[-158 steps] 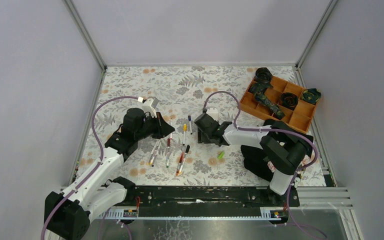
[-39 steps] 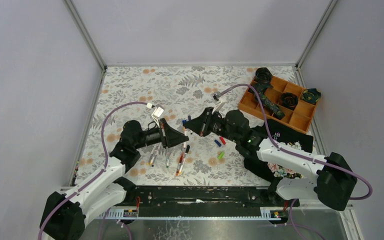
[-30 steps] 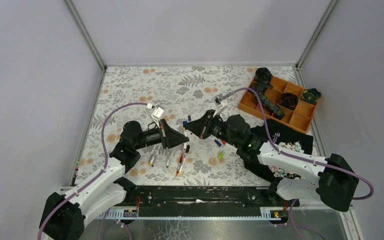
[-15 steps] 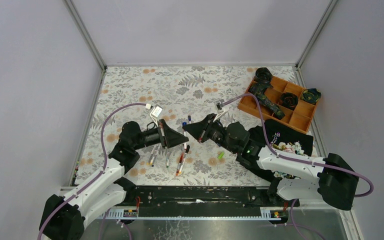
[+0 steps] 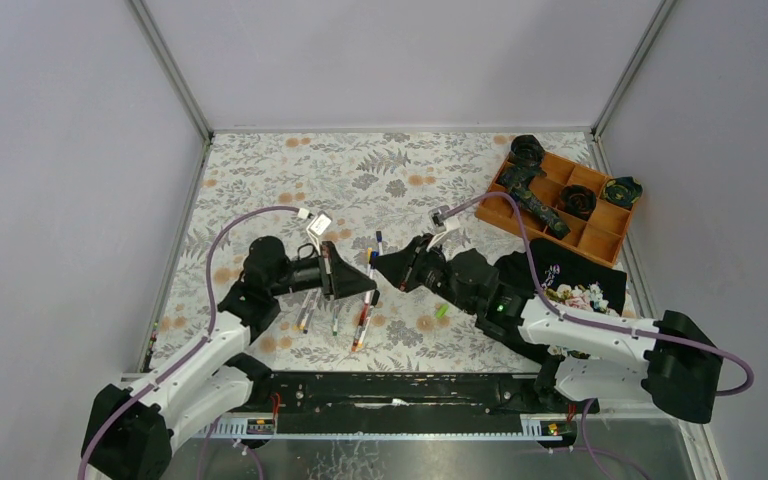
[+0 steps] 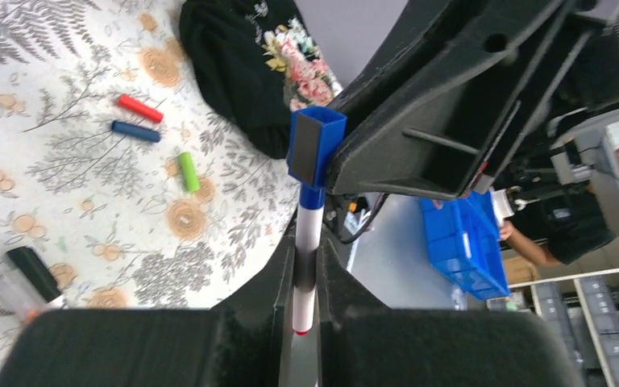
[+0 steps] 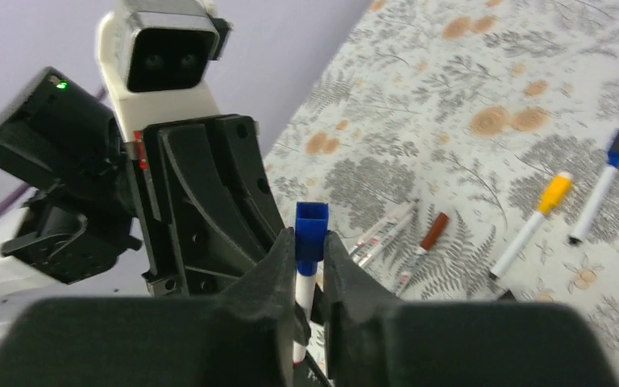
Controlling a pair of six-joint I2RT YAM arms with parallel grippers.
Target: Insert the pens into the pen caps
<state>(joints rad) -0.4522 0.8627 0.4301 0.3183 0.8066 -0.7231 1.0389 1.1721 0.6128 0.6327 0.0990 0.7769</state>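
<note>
My left gripper lowers toward the black cap on the tabletop below it next and releases the white pen, since the pen wears the blue cap.
My left gripper [image 6: 305,270] is shut on a white pen [image 6: 307,235] that points up and away from it. The pen's tip sits inside a blue pen cap [image 6: 316,145], and my right gripper [image 7: 309,246] is shut on that blue cap [image 7: 311,227]. Both grippers meet tip to tip above the table's middle, left [image 5: 363,283] and right [image 5: 380,265]. Loose red [image 6: 140,107], blue [image 6: 136,131] and green [image 6: 188,171] caps lie on the floral table. Several more pens [image 5: 336,308] lie below the grippers, some with caps on, such as a yellow-capped pen [image 7: 532,222].
An orange divided tray [image 5: 600,238] with dark objects stands at the back right. A black flowered cloth [image 5: 560,275] lies under my right arm. Purple cables loop above both arms. Walls close in the table on three sides.
My right gripper has moved left and nearer to the left gripper, bringing the blue cap over the pen's tip. The left arm has also moved.
</note>
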